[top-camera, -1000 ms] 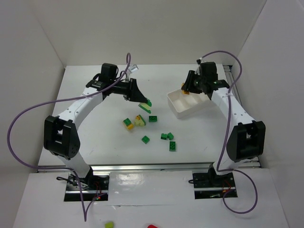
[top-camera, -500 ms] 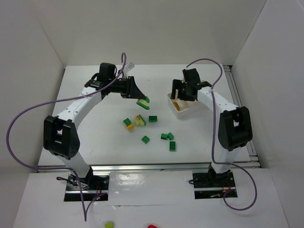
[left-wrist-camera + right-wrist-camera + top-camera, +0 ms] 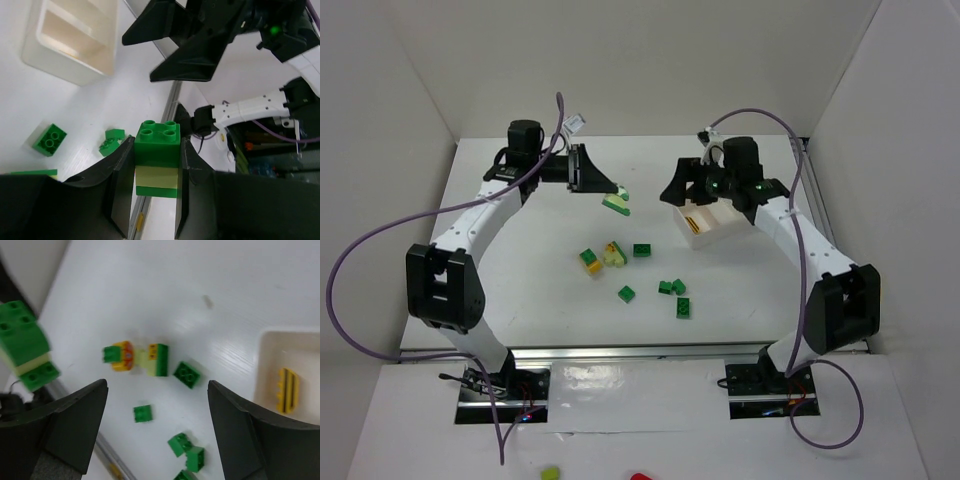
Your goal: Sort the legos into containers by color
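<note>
The robot's right gripper needs to move across toward the left gripper and tilt onto the stack's green top brick [image 3: 622, 191], since the held stack joins green with pale yellow.
My left gripper [image 3: 618, 201] is shut on a stack of legos [image 3: 158, 160]: green on top, pale yellow in the middle, green below. It is held above the table's back middle. My right gripper [image 3: 672, 192] hangs open and empty just left of the white tray [image 3: 718, 238], its jaws wide apart over the loose bricks [image 3: 156, 385]. An orange-yellow brick [image 3: 287, 390] lies in the tray's near compartment. Loose legos lie mid-table: a green-and-orange one [image 3: 590, 261], a pale yellow-and-green one [image 3: 612, 253], and dark green ones [image 3: 641, 250], [image 3: 626, 293], [image 3: 671, 287], [image 3: 683, 307].
White walls close in the table at the back and on both sides. Purple cables loop from both arms. A metal rail runs along the near edge [image 3: 640, 352]. The tray's other compartments [image 3: 75, 20] look empty in the left wrist view.
The right gripper opened, left the orange-yellow brick in the tray, and swung left off the tray. The left arm carried its brick stack up and toward the back.
</note>
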You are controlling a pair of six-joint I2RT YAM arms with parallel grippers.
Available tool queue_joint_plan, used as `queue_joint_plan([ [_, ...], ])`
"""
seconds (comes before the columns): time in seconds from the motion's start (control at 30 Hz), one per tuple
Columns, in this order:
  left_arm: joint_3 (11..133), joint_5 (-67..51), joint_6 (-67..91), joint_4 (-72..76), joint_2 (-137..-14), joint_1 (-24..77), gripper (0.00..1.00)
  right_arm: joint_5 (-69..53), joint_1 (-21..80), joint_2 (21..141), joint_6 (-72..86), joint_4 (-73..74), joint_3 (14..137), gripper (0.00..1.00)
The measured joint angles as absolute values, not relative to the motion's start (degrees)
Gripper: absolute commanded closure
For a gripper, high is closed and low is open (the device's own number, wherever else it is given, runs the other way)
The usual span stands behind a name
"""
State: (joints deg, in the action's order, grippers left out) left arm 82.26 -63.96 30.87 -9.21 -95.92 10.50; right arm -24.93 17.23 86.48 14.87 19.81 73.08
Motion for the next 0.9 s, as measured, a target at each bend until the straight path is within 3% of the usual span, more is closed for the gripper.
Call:
queue_joint_plan([
  [0.23, 82.1, -69.8, 33.1, -5.0, -96.7, 10.4, 1.00, -47.5, 18.5, 88.2, 15.9, 13.6, 74.6, 0.12],
  [0.5, 80.2, -73.2, 32.9, -2.3, -96.7, 10.7, 1.00, -61.3, 19.4, 93.4, 26.1, -0.2, 75.2, 0.14],
  [0.73, 78.8, -74.7, 31.6, -1.7, -96.7, 11.1, 1.00, -65.3, 21.5, 96.7, 31.6, -6.3, 78.2, 0.18],
  [0.9, 78.7, -74.8, 31.6, -1.6, -96.7, 11.4, 1.00, -65.6, 23.7, 97.6, 31.7, -6.4, 80.1, 0.28],
])
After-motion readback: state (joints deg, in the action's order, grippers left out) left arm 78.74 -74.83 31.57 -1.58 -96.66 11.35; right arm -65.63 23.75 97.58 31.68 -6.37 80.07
